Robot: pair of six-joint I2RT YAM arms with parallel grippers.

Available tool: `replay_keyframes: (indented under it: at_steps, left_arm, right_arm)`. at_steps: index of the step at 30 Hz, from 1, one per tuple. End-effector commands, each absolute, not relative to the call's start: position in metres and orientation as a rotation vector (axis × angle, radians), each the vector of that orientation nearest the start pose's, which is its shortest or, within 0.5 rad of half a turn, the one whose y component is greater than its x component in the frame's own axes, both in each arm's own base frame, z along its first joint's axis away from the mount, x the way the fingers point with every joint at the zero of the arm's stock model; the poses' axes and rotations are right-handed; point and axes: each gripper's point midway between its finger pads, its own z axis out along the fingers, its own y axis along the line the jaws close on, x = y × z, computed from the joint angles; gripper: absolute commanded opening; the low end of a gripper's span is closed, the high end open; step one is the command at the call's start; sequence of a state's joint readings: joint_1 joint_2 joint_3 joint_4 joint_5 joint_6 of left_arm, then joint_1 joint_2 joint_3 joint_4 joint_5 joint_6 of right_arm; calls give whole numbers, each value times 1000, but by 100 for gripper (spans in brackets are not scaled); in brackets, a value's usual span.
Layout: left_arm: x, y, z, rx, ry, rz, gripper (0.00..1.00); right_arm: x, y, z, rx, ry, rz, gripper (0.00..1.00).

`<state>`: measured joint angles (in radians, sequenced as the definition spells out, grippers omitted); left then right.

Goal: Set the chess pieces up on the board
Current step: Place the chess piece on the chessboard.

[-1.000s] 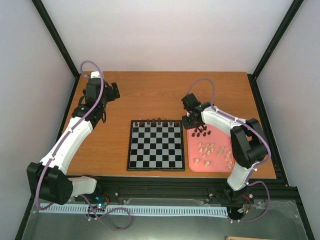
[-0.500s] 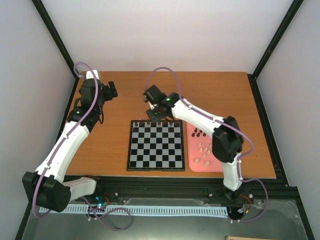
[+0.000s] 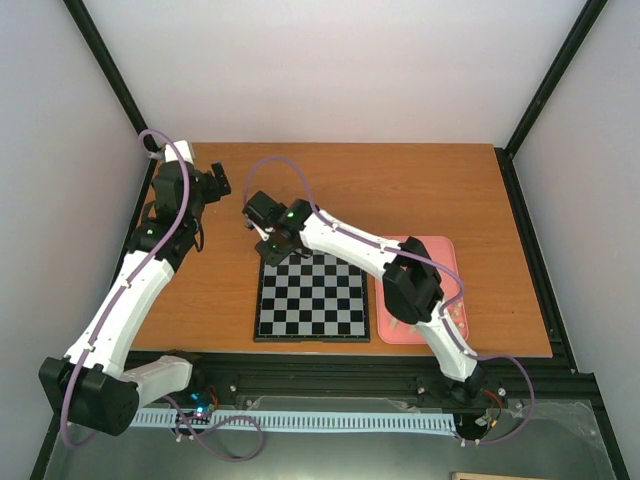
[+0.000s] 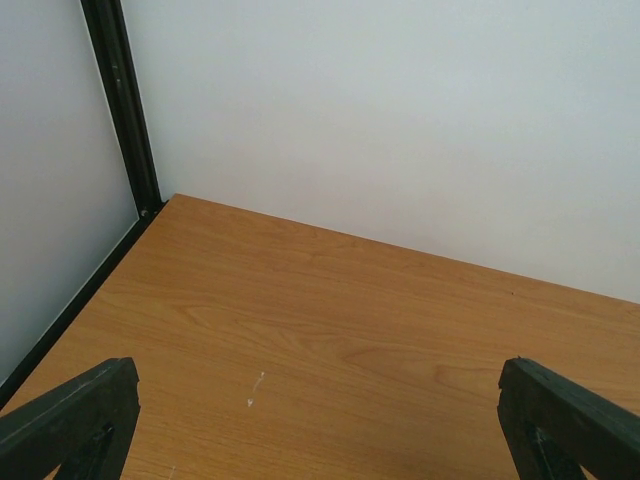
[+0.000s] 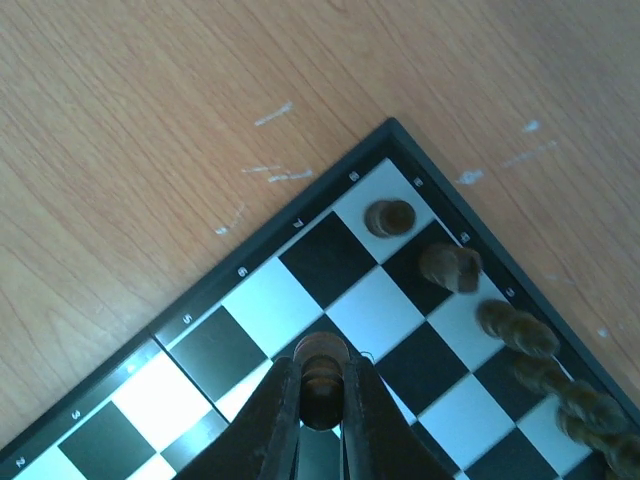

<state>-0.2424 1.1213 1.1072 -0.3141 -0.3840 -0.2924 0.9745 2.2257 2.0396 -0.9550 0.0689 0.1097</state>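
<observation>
I should lower my right gripper next and shift it toward the corner piece, putting the pawn on the dark square in front of that piece, since that square is empty.
The black-and-silver board [image 3: 312, 300] lies flat in the middle of the table. My right arm reaches across it to its far left corner. There my right gripper [image 3: 268, 243] [image 5: 322, 378] is shut on a dark brown chess piece [image 5: 322, 352], held just above the squares of the second row. In the right wrist view, several dark pieces [image 5: 390, 217] stand along the board's [image 5: 330, 255] far edge row, starting at the corner square. My left gripper [image 3: 215, 185] [image 4: 320, 430] hovers open over bare wood at the far left, with nothing between its fingers [image 4: 70, 420].
The pink tray [image 3: 441, 250] lies right of the board, mostly covered by my right arm. Black frame posts stand at the table's far corners, and a white wall runs behind. Bare wooden tabletop [image 4: 340, 310] lies under the left gripper.
The right arm has swung left from the pink tray to the board's far left corner, staying shut. The left arm has drawn back slightly toward the far left.
</observation>
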Motion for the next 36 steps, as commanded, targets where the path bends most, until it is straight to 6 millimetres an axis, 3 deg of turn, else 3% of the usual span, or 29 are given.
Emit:
replay_keyframes:
  at_steps: [1,8,17,18,36]
  left_arm:
    - [371,-23,341,-318,1820,9,100]
    - [371,-21,342,-320,1815,19,100]
    - [373,-21,342,-322,1815,25,100]
    - [374,-21,341,-322,1817,24,100]
    - [379,-22,334,-322,1831,37,100]
  right_arm:
    - [306,450,100,-1205,2482,229,7]
    - [307,462,88,-1248,2473,269,7]
    - [315,463,73,-1257,2484,269,8]
    - [319,467,82,-1245,2464,284,8]
    - [331,461,59,-1233,2505,293,8]
